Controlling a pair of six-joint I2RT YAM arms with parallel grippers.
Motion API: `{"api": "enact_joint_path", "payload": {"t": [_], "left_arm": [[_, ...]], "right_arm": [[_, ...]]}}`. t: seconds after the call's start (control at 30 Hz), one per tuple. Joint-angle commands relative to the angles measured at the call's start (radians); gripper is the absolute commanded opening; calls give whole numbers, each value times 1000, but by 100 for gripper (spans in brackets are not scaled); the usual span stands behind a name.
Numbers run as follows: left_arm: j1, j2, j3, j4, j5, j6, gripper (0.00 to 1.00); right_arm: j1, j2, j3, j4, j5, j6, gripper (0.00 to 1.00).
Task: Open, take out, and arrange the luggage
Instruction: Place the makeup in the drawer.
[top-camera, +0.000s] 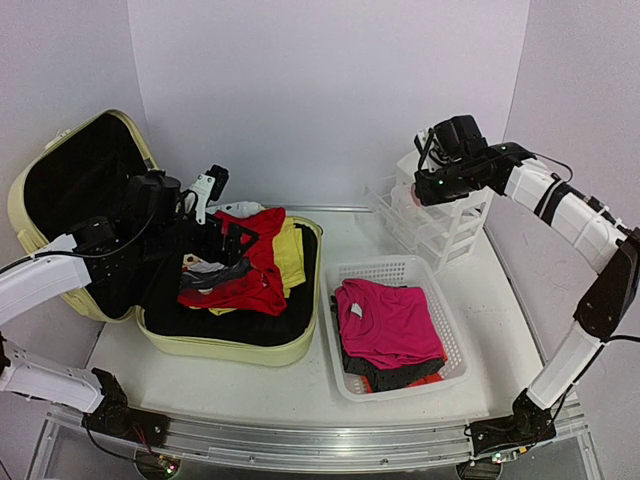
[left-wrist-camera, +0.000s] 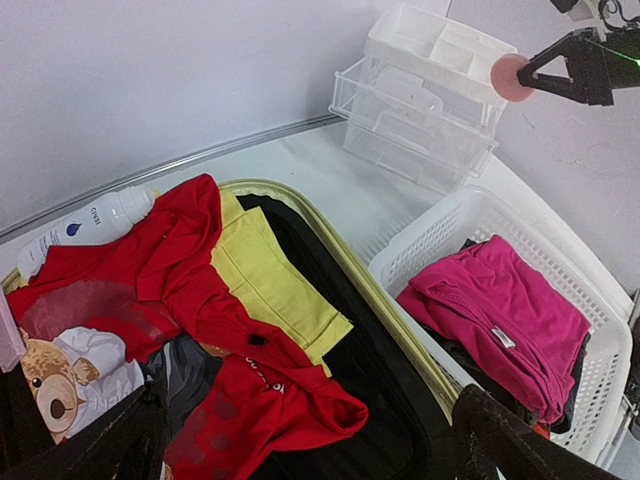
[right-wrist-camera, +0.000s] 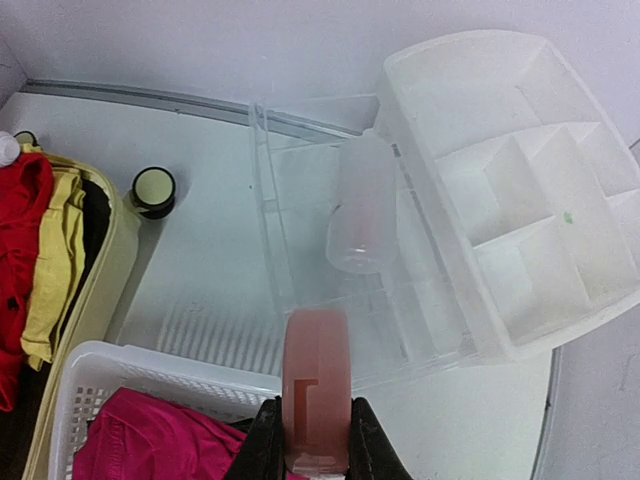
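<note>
I need to lower the pink round case (right-wrist-camera: 316, 375) with my right gripper into the upper drawer's empty near end (right-wrist-camera: 378, 322) below it, clear of the bottle, and let go of the case there.
The luggage (top-camera: 228, 349), a pale yellow-green suitcase, lies open at the left with its black-lined lid (top-camera: 62, 172) raised. Inside are a red garment (left-wrist-camera: 180, 285), a yellow garment (left-wrist-camera: 272, 282), a teddy-bear print shirt (left-wrist-camera: 68, 372) and a white bottle (left-wrist-camera: 88, 224). My left gripper (left-wrist-camera: 310, 445) hovers open above the clothes with nothing between its fingers. My right gripper (right-wrist-camera: 316, 440) is shut on a pink round case (right-wrist-camera: 316, 375), held on edge in the air beside the drawer organizer (right-wrist-camera: 500, 170); the case also shows in the left wrist view (left-wrist-camera: 510, 77).
A white mesh basket (top-camera: 380, 266) right of the luggage holds a magenta garment (top-camera: 390, 320) over darker clothes. The organizer's upper drawer is pulled out with a clear bottle (right-wrist-camera: 362, 205) in it. A small black-rimmed wheel sticks out at the suitcase corner.
</note>
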Motion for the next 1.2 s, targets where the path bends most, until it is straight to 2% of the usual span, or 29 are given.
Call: {"api": "enact_joint_path", "payload": {"t": [0.0,0.3,0.57,1.03,1.17], "left_arm": [[-3,-29,-8,16,-43,-20,100],[-3,-9,3,11,-44,-27,100],[-3,-16,-8,3,-49,-36,99],[-3,-1,-10,-7,-63,-29,100],[-3,-1,-13,-12,-72,-30,100]], "right_arm": [[0,-9,63,22,127,-69,0],[0,90,124,16,244,-153,0],[0,221,216,-62,158,-186,0],[0,442,345,-183,515,-267,2],[0,458,339,-200,555,-271,3]]}}
